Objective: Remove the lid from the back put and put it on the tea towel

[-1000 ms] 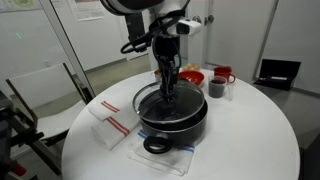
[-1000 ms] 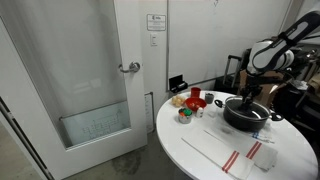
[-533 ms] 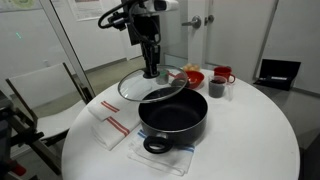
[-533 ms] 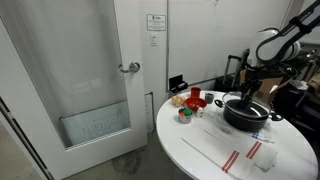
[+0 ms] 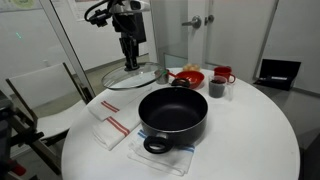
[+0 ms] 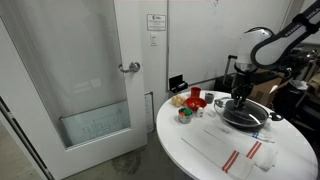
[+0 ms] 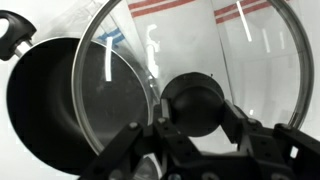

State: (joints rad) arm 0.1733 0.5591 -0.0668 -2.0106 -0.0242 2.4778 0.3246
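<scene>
The glass lid is still hanging in the air, so my gripper should bring it away from the black pot (image 5: 173, 116), down onto the tea towel's plain white part (image 5: 124, 99), and let go of the lid's knob.
My gripper (image 5: 130, 60) is shut on the black knob (image 7: 193, 103) of the glass lid (image 5: 132, 76) and holds the lid in the air, left of the black pot (image 5: 173, 116). In the wrist view the lid (image 7: 240, 60) hangs over the white tea towel with red stripes (image 7: 180, 8), with the open pot (image 7: 60, 95) to the left. The tea towel (image 5: 112, 122) lies on the round white table (image 5: 250, 130) beside the pot. In an exterior view the gripper (image 6: 238, 97) is above the pot (image 6: 245, 113) and the towel (image 6: 230, 152) lies in front.
A red bowl (image 5: 190, 76), a red mug (image 5: 224, 76) and a dark cup (image 5: 216, 88) stand behind the pot. A second cloth (image 5: 160, 158) lies under the pot's front handle. A chair (image 5: 35, 100) stands beside the table. An open black case (image 5: 278, 72) sits at the back.
The gripper has lifted the lid off the pot and carried it up and to the left, toward the tea towel. The pot now stands open.
</scene>
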